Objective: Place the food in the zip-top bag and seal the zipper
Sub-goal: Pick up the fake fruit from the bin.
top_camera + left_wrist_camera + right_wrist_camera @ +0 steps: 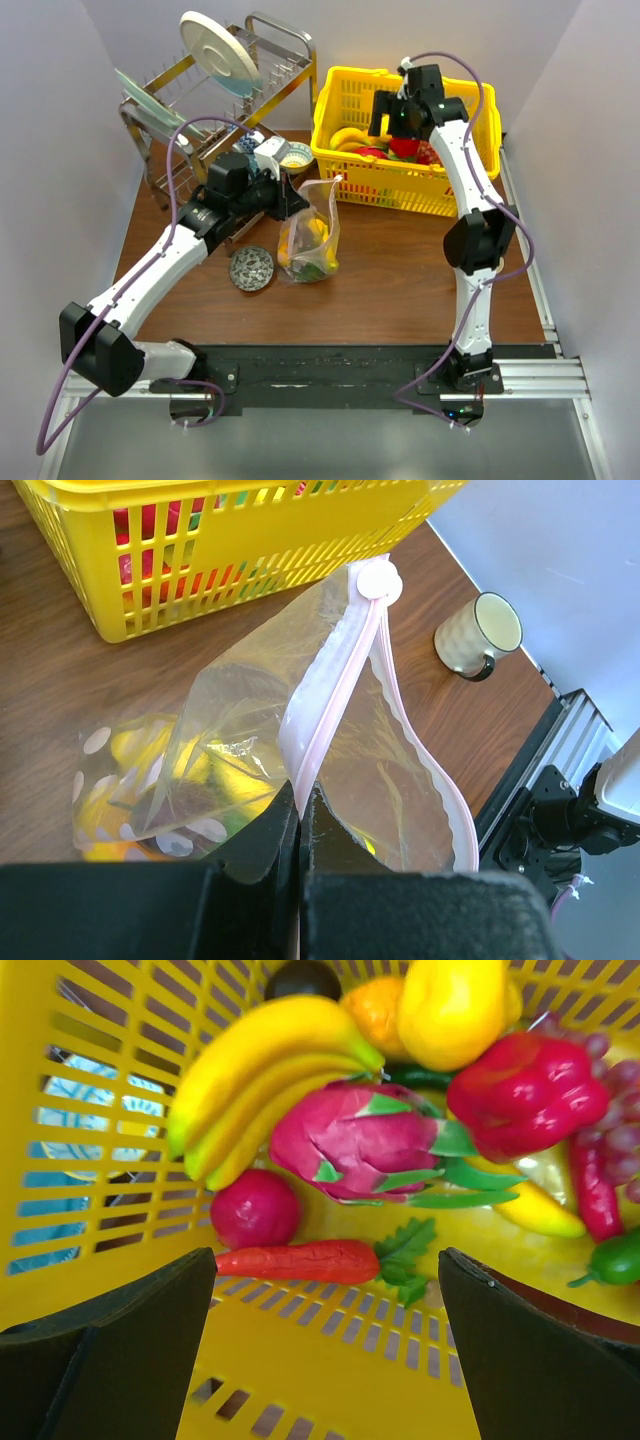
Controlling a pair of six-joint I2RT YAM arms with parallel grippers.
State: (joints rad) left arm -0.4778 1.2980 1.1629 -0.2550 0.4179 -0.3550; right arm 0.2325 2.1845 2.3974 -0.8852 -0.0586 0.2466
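The dragon fruit's long green leaf (466,1200) sticks out past the pink body, so I will lower my open right gripper into the yellow basket and down onto that leaf next.
The clear zip-top bag (310,238) stands mid-table with yellow and green food inside (225,780). My left gripper (300,810) is shut on the bag's pink zipper (325,695) at the rim, holding the mouth up. Over the yellow basket (345,95) my right gripper (325,1270) hangs open, nothing between its fingers. Below it lies the food: a banana (265,1060), a pink dragon fruit (365,1140), a red carrot (300,1260), a round red piece (255,1208), a red pepper (525,1085) and a yellow fruit (450,1005).
A metal dish rack (215,90) with plates stands at the back left. A bowl (296,155) and a cup (268,152) sit beside it, a round grey patterned bowl (251,268) left of the bag. A mug (478,635) shows in the left wrist view.
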